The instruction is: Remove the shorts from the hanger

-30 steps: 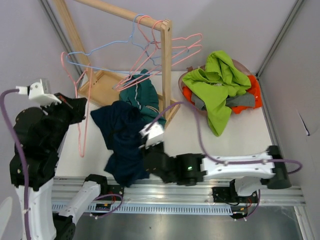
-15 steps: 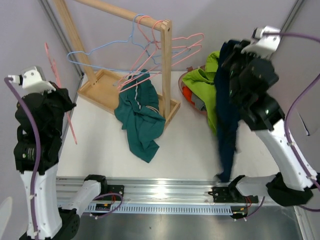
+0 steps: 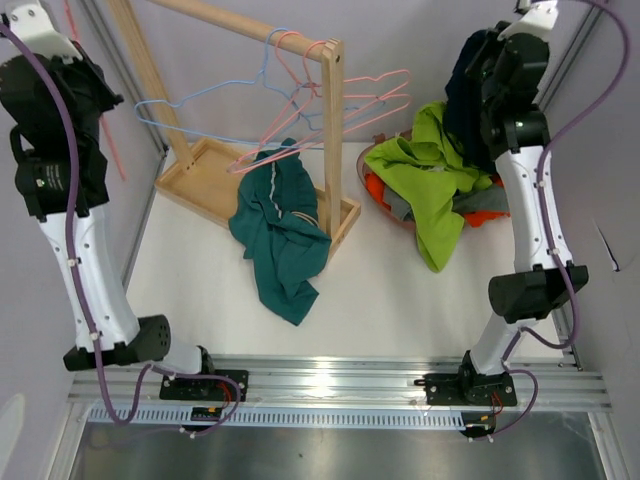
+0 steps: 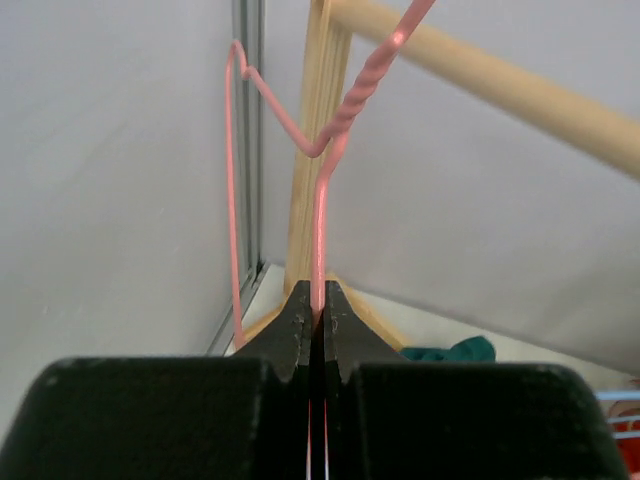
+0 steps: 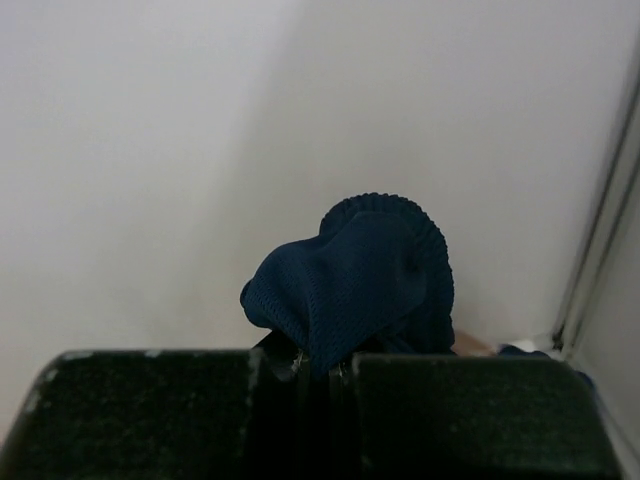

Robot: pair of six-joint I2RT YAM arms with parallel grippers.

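Note:
Other shorts are piled at the lime green shorts (image 3: 440, 170), so the robot's right gripper needs to go down over them next, to the left in the top view, and let go of the navy shorts.
My left gripper (image 4: 320, 310) is shut on the wire of an empty pink hanger (image 4: 322, 190) and holds it high at the far left (image 3: 112, 158), beside the wooden rack post. My right gripper (image 5: 318, 365) is shut on the dark navy shorts (image 5: 355, 275), which hang from it high at the back right (image 3: 462, 100), above the basket. The teal shorts (image 3: 280, 225) lie over the rack's tray base, below the hangers, and trail onto the table. The lime green shorts (image 3: 440, 170), orange shorts (image 3: 510, 180) and grey shorts (image 3: 482, 200) lie piled in the basket.
The wooden rack (image 3: 331, 130) with its tray base (image 3: 200, 180) stands at the back left and carries several pink and blue wire hangers (image 3: 300, 100). The basket's rim (image 3: 383, 212) shows at the right. Grey walls close in on both sides.
My left arm has lifted the pink hanger higher toward the back left corner. My right arm has raised the navy shorts up and back, so they now hang over the basket.

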